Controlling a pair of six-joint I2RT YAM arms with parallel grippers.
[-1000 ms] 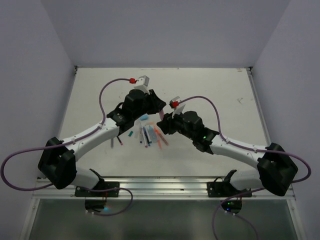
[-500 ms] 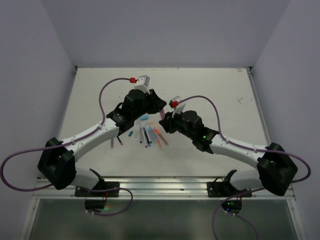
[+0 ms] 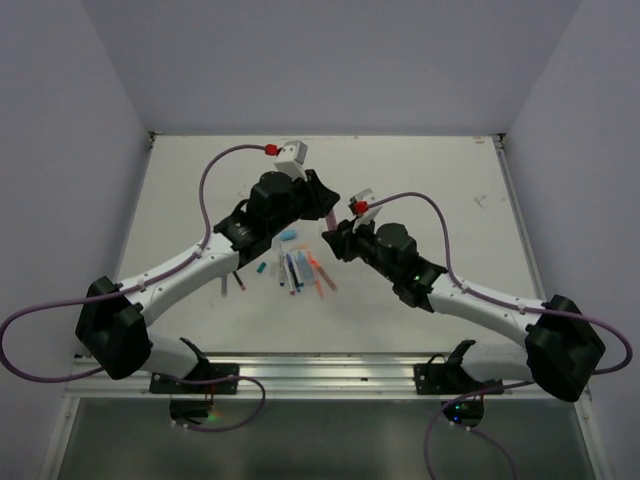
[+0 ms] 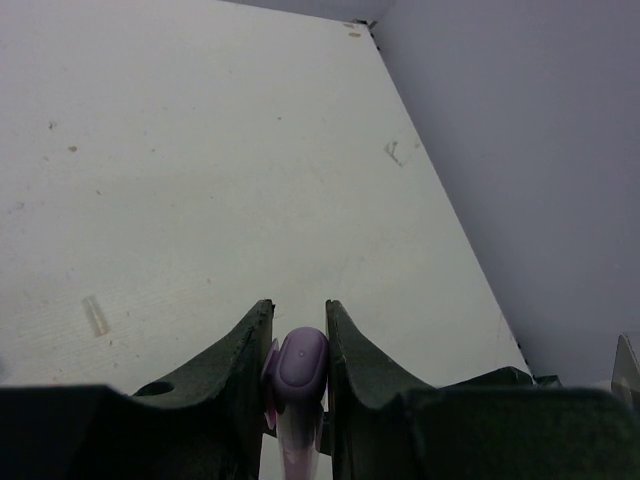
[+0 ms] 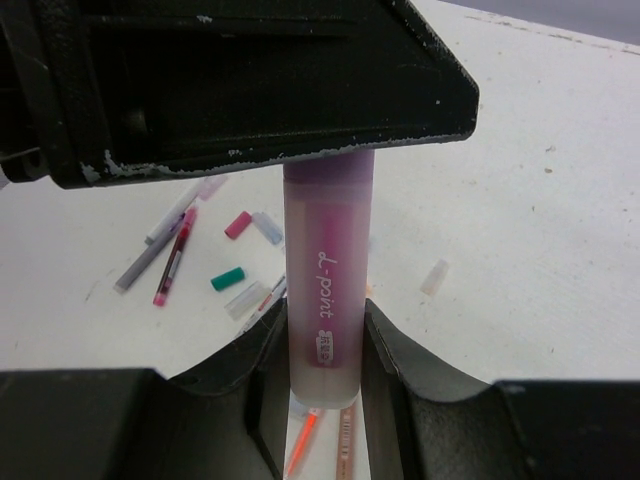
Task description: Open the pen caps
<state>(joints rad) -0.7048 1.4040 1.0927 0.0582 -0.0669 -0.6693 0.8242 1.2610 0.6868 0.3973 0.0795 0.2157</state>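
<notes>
Next, my right gripper lowers the pink-purple pen [image 3: 328, 216] to bare tabletop [image 3: 339, 272] beside the brown pen and releases it, because that spot by the pile is clear.
A pink-purple pen [image 5: 328, 290] marked "d-point" is held in the air between both grippers. My left gripper [image 4: 298, 330] is shut on its purple cap [image 4: 300, 362], which looks seated on the pen. My right gripper [image 5: 322, 345] is shut on the frosted pink body. In the top view the pen [image 3: 328, 216] spans from the left gripper [image 3: 321, 203] to the right gripper [image 3: 334, 237]. The other pens [image 3: 300, 270] lie in a loose pile on the table below. Loose caps lie near them: teal [image 5: 228, 279], pink-red [image 5: 237, 224], light blue [image 5: 266, 228].
A grey pen [image 5: 150, 255] and a dark red pen [image 5: 175, 257] lie at the left of the right wrist view. A clear cap [image 5: 433, 277] lies at its right. A few pens [image 3: 243, 285] lie apart, left of the pile. Grey walls close the table's sides and back.
Both grippers have moved a little toward the back of the table and risen, with the pink-purple pen between them. The pile on the table has not moved.
</notes>
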